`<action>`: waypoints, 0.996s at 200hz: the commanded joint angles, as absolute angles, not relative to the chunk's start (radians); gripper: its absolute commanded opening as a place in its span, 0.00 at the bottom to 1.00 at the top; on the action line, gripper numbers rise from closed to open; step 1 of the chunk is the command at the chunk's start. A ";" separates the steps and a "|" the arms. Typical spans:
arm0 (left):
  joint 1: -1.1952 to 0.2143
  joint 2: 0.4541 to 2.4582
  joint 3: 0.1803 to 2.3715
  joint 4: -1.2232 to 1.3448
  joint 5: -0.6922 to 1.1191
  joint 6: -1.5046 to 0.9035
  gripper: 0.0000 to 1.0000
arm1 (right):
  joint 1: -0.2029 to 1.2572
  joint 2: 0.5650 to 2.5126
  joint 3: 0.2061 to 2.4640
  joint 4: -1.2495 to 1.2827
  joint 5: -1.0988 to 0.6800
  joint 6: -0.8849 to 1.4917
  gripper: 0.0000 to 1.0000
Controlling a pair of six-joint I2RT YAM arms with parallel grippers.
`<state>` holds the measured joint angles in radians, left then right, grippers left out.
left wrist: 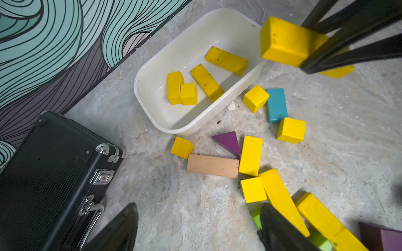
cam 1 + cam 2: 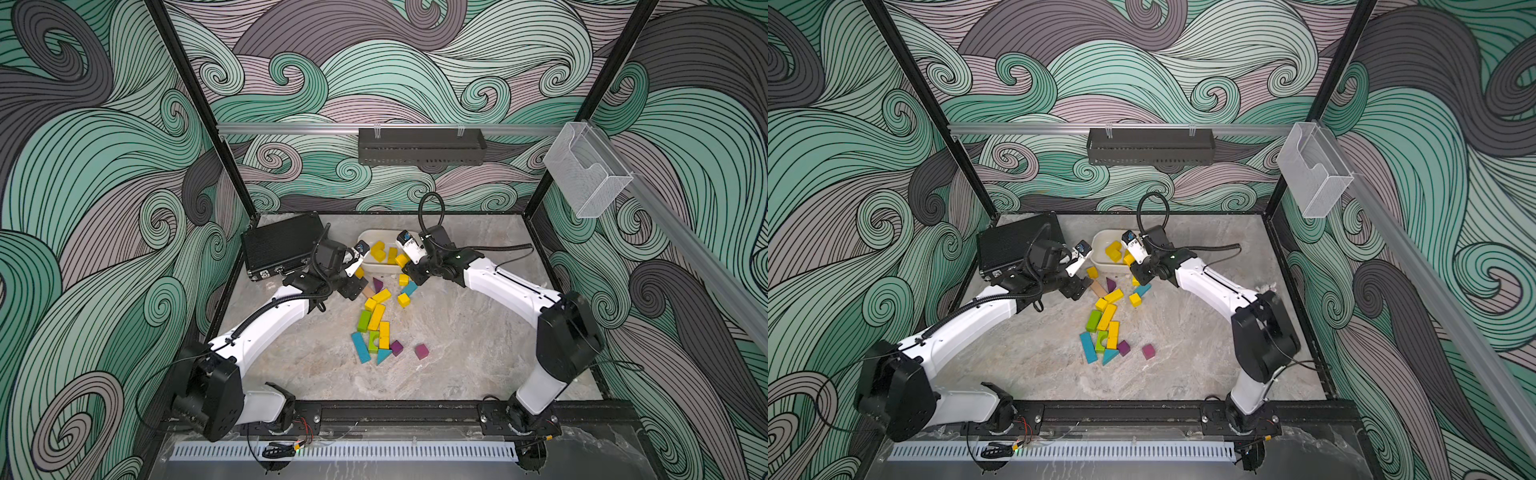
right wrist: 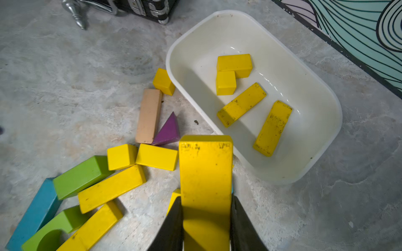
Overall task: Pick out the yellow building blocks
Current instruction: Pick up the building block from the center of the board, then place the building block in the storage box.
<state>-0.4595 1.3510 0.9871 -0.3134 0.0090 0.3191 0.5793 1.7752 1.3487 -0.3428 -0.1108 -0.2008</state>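
Observation:
The tub's yellow blocks lie outward and below. My right gripper next moves outward past the tub's rim and down, and releases the long yellow block [image 3: 205,165] onto them.
Several yellow building blocks [image 3: 241,104] lie inside a white tub [image 3: 338,121] at the back of the table. In both top views more yellow blocks, cubes and bars, [image 2: 377,316] [image 2: 1106,316] lie loose in front of the tub [image 2: 368,237]. My right gripper [image 3: 206,196] is shut on a long yellow block [image 3: 205,165], held in the air at the tub's near right corner [image 2: 401,260]. The left wrist view shows that held block [image 1: 285,41] beside the tub's rim [image 1: 136,87]. My left gripper [image 1: 198,205] [image 2: 358,261] is open with nothing between its fingers, left of the tub and above the edge of the spread of loose blocks.
A black case [image 2: 282,245] lies at the back left, close to my left arm. Mixed among the loose yellow blocks are lime-green blocks [image 2: 364,321], blue bars [image 2: 360,347], purple blocks [image 2: 421,351], a purple triangle [image 1: 228,141] and a pale tan bar [image 1: 212,165].

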 commanded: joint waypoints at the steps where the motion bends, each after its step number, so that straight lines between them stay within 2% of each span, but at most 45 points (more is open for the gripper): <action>1: -0.453 1.369 1.003 -0.250 0.040 0.310 0.88 | 0.551 1.857 1.444 -0.282 -0.125 -0.196 0.19; 43: -0.456 1.377 0.942 -0.205 0.068 0.352 0.88 | 0.511 2.043 1.607 -0.283 -0.129 -0.235 0.20; 88: -0.456 1.398 0.918 -0.179 0.049 0.380 0.89 | 0.485 2.227 1.833 -0.408 -0.132 -0.328 0.21; 140: -0.456 1.408 0.914 -0.188 0.069 0.386 0.89 | 0.459 2.386 1.996 -0.469 -0.144 -0.360 0.24; 169: -0.457 1.416 0.918 -0.185 0.077 0.385 0.89 | 0.459 2.420 2.032 -0.481 -0.126 -0.366 0.29; 199: -0.463 1.416 0.911 -0.185 0.064 0.400 0.89 | 0.457 2.426 2.040 -0.481 -0.114 -0.370 0.39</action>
